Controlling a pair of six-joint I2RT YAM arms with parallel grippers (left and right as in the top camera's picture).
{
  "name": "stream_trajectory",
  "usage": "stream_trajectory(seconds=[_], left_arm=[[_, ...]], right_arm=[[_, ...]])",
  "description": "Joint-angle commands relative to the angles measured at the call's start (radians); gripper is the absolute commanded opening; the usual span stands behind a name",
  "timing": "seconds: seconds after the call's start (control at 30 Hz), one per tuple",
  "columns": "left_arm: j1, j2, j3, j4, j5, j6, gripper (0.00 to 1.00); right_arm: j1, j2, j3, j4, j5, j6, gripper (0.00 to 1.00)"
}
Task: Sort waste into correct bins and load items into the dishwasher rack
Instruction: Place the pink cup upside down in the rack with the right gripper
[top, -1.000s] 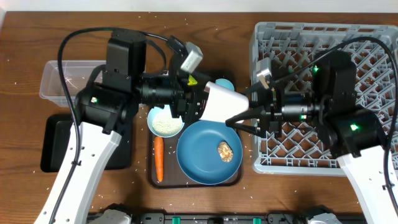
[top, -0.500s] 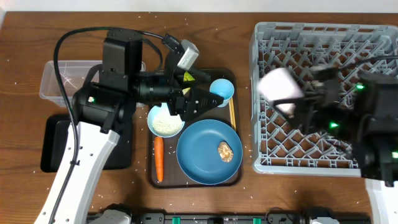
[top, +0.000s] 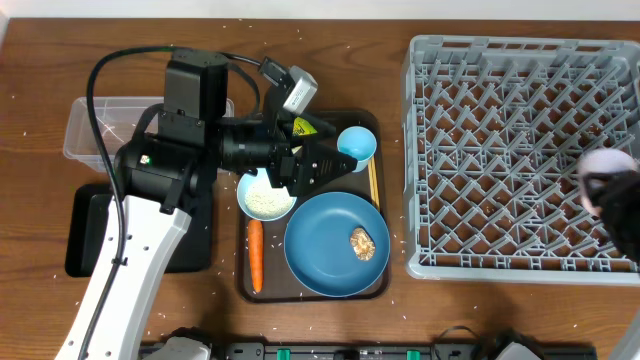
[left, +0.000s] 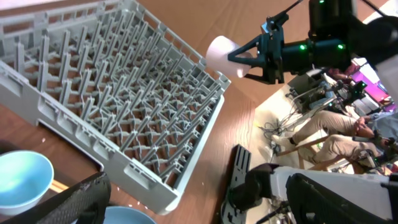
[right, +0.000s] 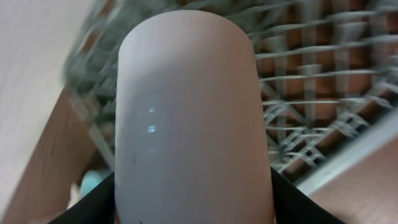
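The empty pegs by the rack's near edge are below my right gripper, so next I need to lower the pink cup in that gripper onto them and let go of it.
My right gripper is shut on the pink cup, which fills the right wrist view. Overhead, the pink cup hangs at the right edge of the grey dishwasher rack. My left gripper is open and empty above the brown serving tray, between the white bowl of rice and the light-blue cup. The blue plate carries the brown food lump. The carrot lies left of it. The chopsticks lie at the tray's right side. The tissue is not visible.
The clear tub and the black tray sit at the far left, partly under my left arm. The brown serving tray holds the dishes. A yellow-green scrap shows beside the left wrist. Rice grains dot the table.
The pink cup passed from between both grippers to the right one. The right arm swung it right across the rack to its right edge. The left gripper stayed, open.
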Motion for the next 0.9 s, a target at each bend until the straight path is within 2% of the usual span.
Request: stream_trajectory(seconds=[0.0,0.17,0.3,0.57,0.63,0.73,0.8,0.87], left_arm=[[0.005,-0.010,0.021,-0.010,0.003,0.003,0.91],[0.005,-0.010,0.021,-0.010,0.003,0.003,0.91],[0.005,-0.010,0.021,-0.010,0.003,0.003,0.91],[0.005,-0.010,0.021,-0.031,0.003,0.003,0.91],[0.005,-0.010,0.021,-0.032,0.002,0.003,0.91],[0.005,-0.010,0.021,-0.032,0.001,0.003,0.91],[0.005,-0.010,0.021,-0.032,-0.045,0.003,0.91],[0.005,-0.010,0.021,-0.047,-0.167,0.003,0.91]], right_arm=[[-0.087,0.059,0.010,0.000,0.009,0.050,0.35],[-0.137,0.188,0.010,0.000,-0.022,0.102,0.43],[-0.140,0.286,0.010,0.000,-0.093,0.108,0.43],[-0.140,0.449,0.008,0.000,-0.082,0.107,0.43],[-0.140,0.471,0.006,0.000,-0.063,0.108,0.49],[-0.140,0.499,0.006,0.001,-0.069,0.107,0.73],[-0.140,0.500,0.007,0.011,-0.094,0.106,0.78],[-0.141,0.492,0.021,0.011,-0.131,0.086,0.79]])
